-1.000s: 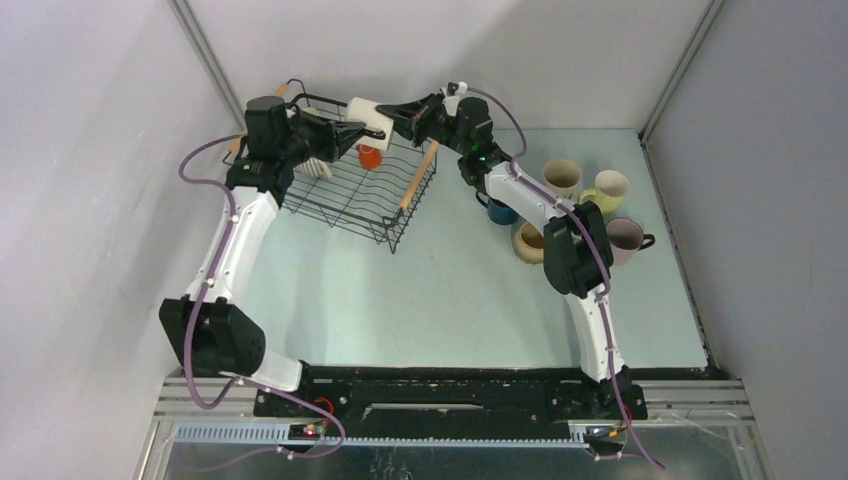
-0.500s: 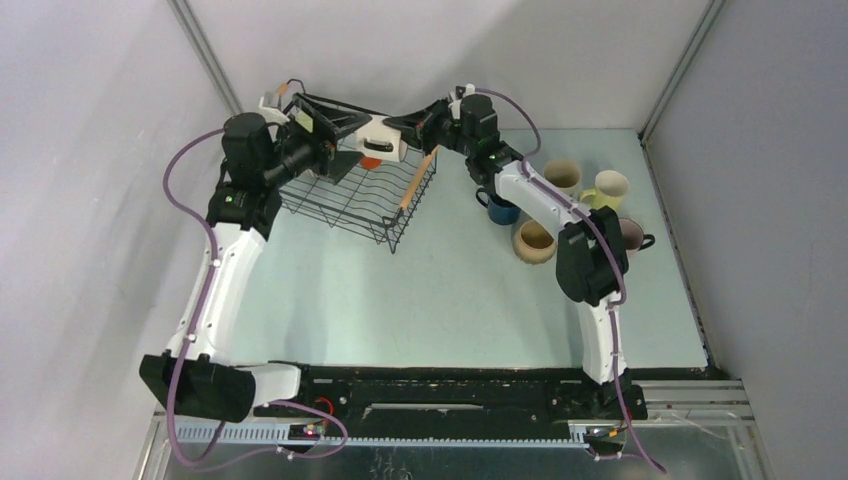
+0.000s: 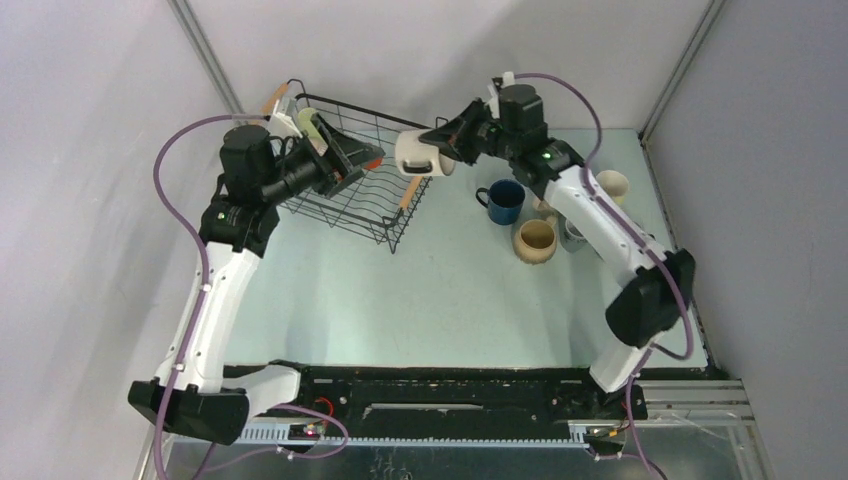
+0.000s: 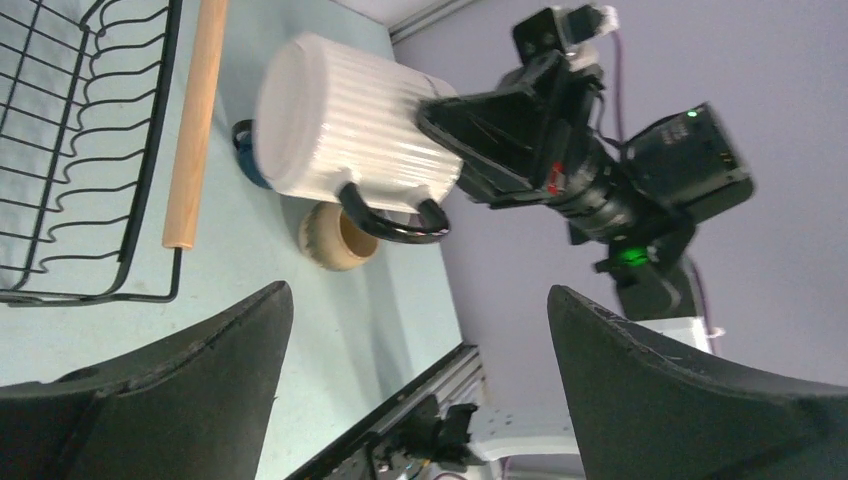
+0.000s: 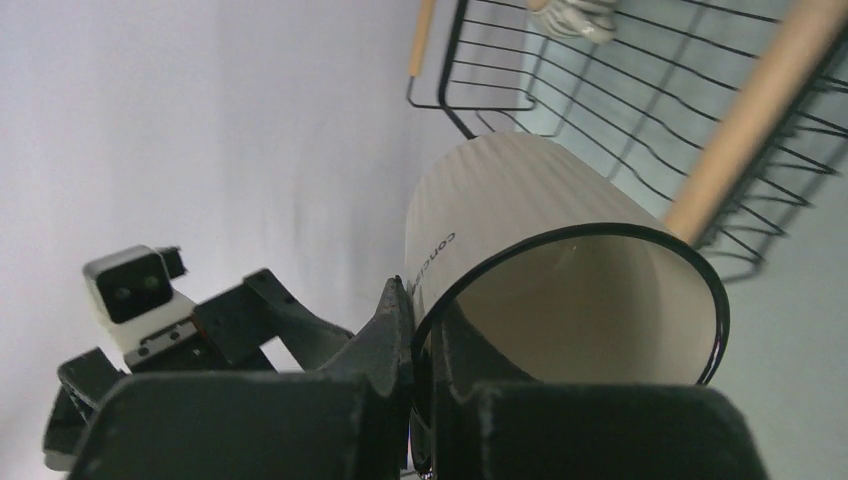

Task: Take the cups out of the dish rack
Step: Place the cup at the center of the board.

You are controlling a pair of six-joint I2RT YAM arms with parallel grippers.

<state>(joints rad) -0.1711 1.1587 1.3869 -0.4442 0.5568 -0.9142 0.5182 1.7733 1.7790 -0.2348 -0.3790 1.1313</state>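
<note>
The bare tabletop (image 3: pixel 493 246) beside the tan cup lies below and back, so the robot's right gripper will move back and down, turn the cup upright and then release it.
My right gripper (image 3: pixel 447 140) is shut on the rim of a white ribbed cup (image 3: pixel 418 156) with a black handle, one finger inside and one outside. It holds the cup sideways in the air just past the dish rack's right wooden handle (image 3: pixel 411 188). The right wrist view shows the pinch (image 5: pixel 420 312) on the cup (image 5: pixel 520 215). My left gripper (image 3: pixel 356 164) hangs open above the black wire dish rack (image 3: pixel 340 205), holding nothing. From the left wrist, the cup (image 4: pixel 345 125) is well beyond the spread fingers (image 4: pixel 200 385). A striped cup (image 5: pixel 575 15) lies in the rack.
On the table right of the rack stand a navy cup (image 3: pixel 503 200), a tan cup (image 3: pixel 535 241) and a pale yellow cup (image 3: pixel 612 184); the right forearm hides others. Walls close off the left, back and right sides.
The left gripper opened, let go of the white cup and drew back to the left. The right gripper carried the cup rightwards, out past the rack's right handle.
</note>
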